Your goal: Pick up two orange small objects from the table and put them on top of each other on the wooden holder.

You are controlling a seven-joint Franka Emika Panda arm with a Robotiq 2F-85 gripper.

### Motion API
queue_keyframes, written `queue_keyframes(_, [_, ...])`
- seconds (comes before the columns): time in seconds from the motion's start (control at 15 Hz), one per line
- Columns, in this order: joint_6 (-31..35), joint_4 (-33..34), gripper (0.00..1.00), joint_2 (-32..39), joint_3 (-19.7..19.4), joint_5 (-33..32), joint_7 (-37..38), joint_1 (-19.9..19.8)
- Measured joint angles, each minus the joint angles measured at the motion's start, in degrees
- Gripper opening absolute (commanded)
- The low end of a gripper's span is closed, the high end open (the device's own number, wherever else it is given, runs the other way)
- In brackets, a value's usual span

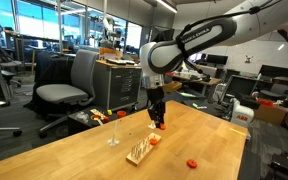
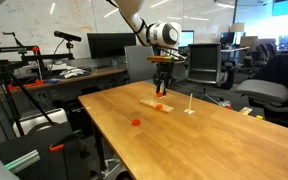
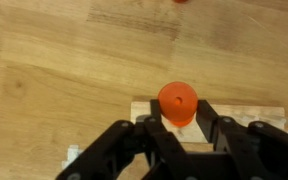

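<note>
The orange object already sits on the wooden holder below, so my gripper should next lower over an orange object (image 1: pixel 154 140) (image 3: pixel 182 120) and release the held object onto its top.
My gripper (image 3: pixel 184 122) hangs over the wooden holder (image 3: pixel 239 112), a pale flat block on the table. Its fingers close around a small round orange object (image 3: pixel 177 102) with a hole in its top, held at the fingertips just above the holder's edge. In both exterior views the gripper (image 1: pixel 156 120) (image 2: pixel 162 90) points down at a slight tilt, with the orange object (image 1: pixel 154 140) (image 2: pixel 160 103) right beneath it at the holder (image 1: pixel 138 153) (image 2: pixel 152 105). A second orange object (image 1: pixel 191 162) (image 2: pixel 134 122) lies loose on the table away from the holder.
A thin white upright post (image 1: pixel 118 128) (image 2: pixel 190 102) stands on the wooden table (image 1: pixel 84 155) near the holder. Another orange spot shows at the top edge of the wrist view (image 3: pixel 182 1). Office chairs, desks and monitors surround the table.
</note>
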Motion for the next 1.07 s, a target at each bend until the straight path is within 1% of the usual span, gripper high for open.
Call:
queue_keyframes(0.53, [-0.45, 6.52, 0.16, 5.77, -0.19, 0.0, 2.9, 1.31])
queue_keyframes(1.07, [-3.01, 12.2, 0.16, 10.38, -0.85, 0.0, 4.74, 1.97])
